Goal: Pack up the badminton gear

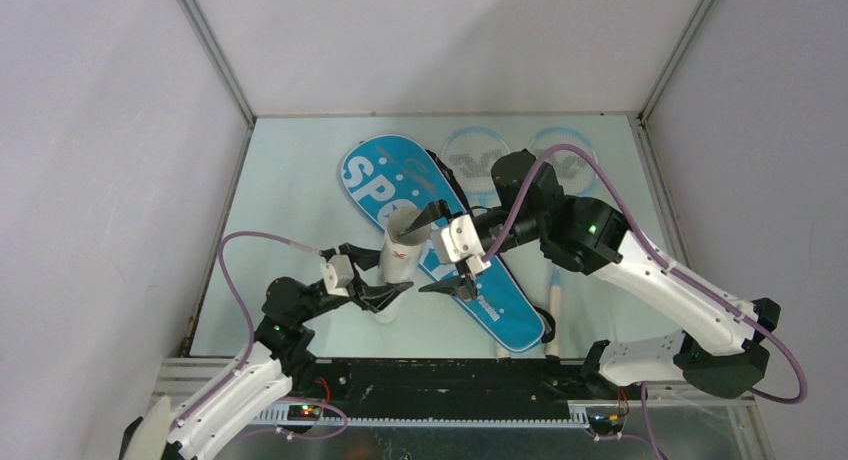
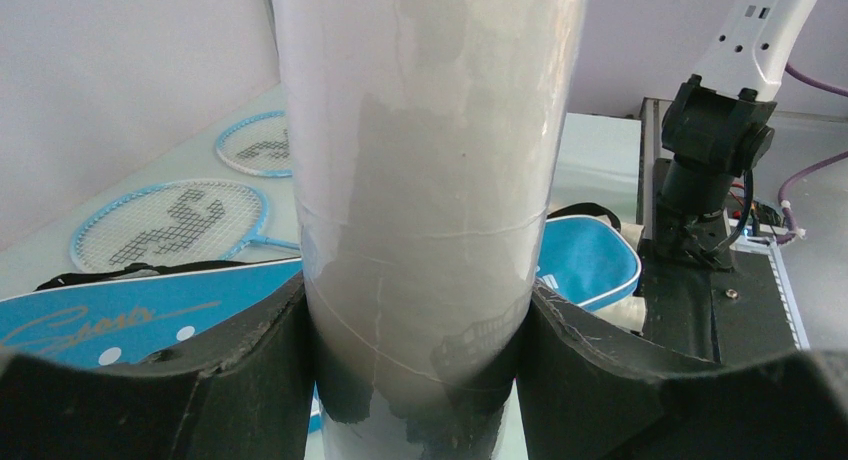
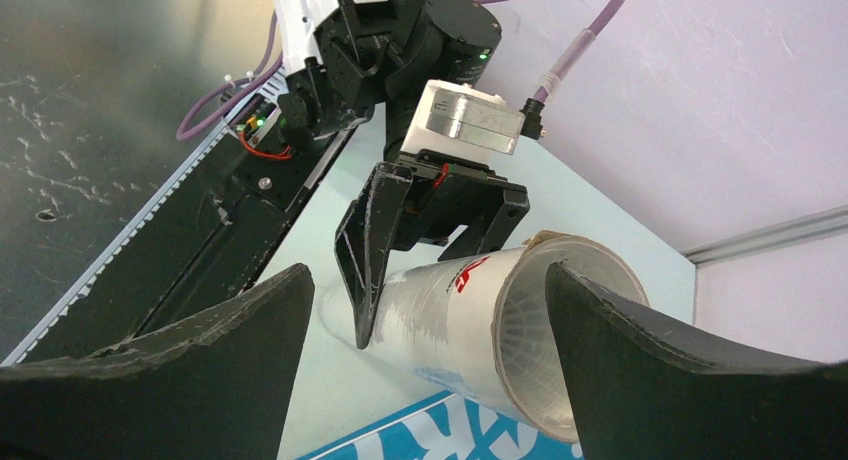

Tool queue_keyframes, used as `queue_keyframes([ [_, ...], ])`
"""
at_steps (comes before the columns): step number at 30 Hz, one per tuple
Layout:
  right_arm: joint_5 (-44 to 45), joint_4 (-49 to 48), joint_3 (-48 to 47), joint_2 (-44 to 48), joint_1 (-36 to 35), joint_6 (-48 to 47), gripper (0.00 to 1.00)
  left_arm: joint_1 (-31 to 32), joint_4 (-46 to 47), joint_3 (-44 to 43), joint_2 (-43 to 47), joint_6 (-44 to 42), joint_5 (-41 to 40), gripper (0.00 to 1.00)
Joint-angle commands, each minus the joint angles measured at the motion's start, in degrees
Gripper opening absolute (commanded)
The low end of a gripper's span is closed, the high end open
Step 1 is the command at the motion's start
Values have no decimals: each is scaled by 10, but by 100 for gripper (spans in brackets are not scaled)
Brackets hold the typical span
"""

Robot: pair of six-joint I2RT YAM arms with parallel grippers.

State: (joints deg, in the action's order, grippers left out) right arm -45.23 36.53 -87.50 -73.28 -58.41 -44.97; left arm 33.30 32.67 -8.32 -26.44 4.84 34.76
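Observation:
The blue bag lies under the tube (image 1: 400,252), so the robot's left gripper needs to carry the tube outward and down to the clear tabletop (image 1: 310,250) beside the bag and release it there.
My left gripper (image 1: 392,292) is shut on the long white tube (image 1: 400,252) nearer its upper, open end and holds it tilted over the table. In the left wrist view the tube (image 2: 430,180) fills the gap between both fingers (image 2: 250,350). My right gripper (image 1: 440,252) is open and empty, its jaws spread just past the tube's open end (image 3: 560,330), where a ribbed white inside shows. The blue "SPORT" bag (image 1: 372,175) lies flat under both grippers. Two light-blue rackets (image 1: 475,160) (image 1: 565,155) lie behind it. No loose shuttlecocks show.
The racket handles (image 1: 553,310) reach toward the near edge, right of the bag. The right arm's base (image 2: 710,160) stands at the near right. The black rail (image 1: 450,385) runs along the near edge. White walls enclose the table on three sides.

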Motion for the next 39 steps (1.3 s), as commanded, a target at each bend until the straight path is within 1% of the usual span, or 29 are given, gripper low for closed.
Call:
queue_keyframes([
  [1, 7, 22, 29, -3, 8, 52, 90, 0, 138, -31, 6, 17, -23, 35],
  [3, 29, -16, 37, 13, 10, 70, 92, 0, 134, -34, 2, 17, -27, 35],
  [6, 88, -68, 44, 39, 15, 98, 96, 0, 133, -35, -7, 15, -49, 35],
  [9, 110, -128, 48, 74, 25, 117, 99, 0, 134, -37, -20, 14, -62, 35],
  [13, 126, -197, 76, 118, 25, 125, 99, 0, 131, -47, -40, 17, -82, 37],
  [16, 146, -262, 110, 150, 23, 151, 99, 0, 101, -64, -46, 12, -100, 37],
  [18, 173, -298, 127, 166, 25, 177, 99, 0, 71, -73, -46, 15, -136, 37],
  [20, 208, -324, 141, 176, 30, 205, 99, 0, 41, -84, -44, 22, -190, 38],
  [21, 236, -331, 148, 178, 32, 225, 99, 0, 28, -95, -43, 28, -234, 38],
  [22, 250, -342, 152, 181, 38, 235, 99, 0, 0, -102, -43, 33, -258, 38],
  [23, 279, -345, 159, 182, 45, 255, 99, 0, -16, -118, -45, 45, -311, 38],
  [24, 295, -352, 162, 183, 49, 264, 99, 0, -55, -127, -46, 50, -339, 38],
  [25, 323, -354, 170, 183, 58, 283, 99, 0, -79, -150, -51, 56, -396, 38],
  [26, 336, -357, 174, 183, 64, 292, 99, -1, -126, -162, -56, 60, -421, 38],
  [27, 359, -357, 183, 183, 74, 309, 99, -1, -152, -188, -67, 66, -475, 38],
  [28, 371, -359, 188, 183, 80, 325, 99, -2, -201, -203, -75, 72, -532, 38],
  [29, 390, -359, 198, 183, 91, 332, 99, -8, -228, -230, -97, 84, -556, 39],
  [30, 399, -360, 203, 183, 94, 342, 99, -13, -281, -244, -106, 88, -591, 39],
  [31, 418, -359, 211, 183, 98, 346, 99, -29, -302, -270, -128, 96, -602, 40],
  [32, 425, -355, 213, 180, 99, 348, 99, -40, -351, -281, -139, 98, -612, 42],
  [33, 438, -346, 214, 178, 103, 349, 99, -66, -372, -305, -160, 102, -614, 43],
  [34, 448, -341, 214, 174, 104, 353, 99, -82, -413, -316, -169, 106, -614, 43],
  [35, 450, -331, 214, 172, 109, 355, 99, -120, -428, -334, -187, 121, -610, 43],
  [36, 465, -326, 214, 169, 112, 361, 99, -140, -450, -339, -195, 129, -588, 44],
  [37, 468, -315, 215, 167, 120, 365, 99, -183, -457, -342, -211, 146, -576, 44],
  [38, 473, -309, 215, 165, 125, 375, 99, -202, -462, -339, -228, 163, -554, 45],
  [39, 474, -296, 215, 162, 137, 381, 99, -238, -464, -334, -237, 170, -546, 45],
])
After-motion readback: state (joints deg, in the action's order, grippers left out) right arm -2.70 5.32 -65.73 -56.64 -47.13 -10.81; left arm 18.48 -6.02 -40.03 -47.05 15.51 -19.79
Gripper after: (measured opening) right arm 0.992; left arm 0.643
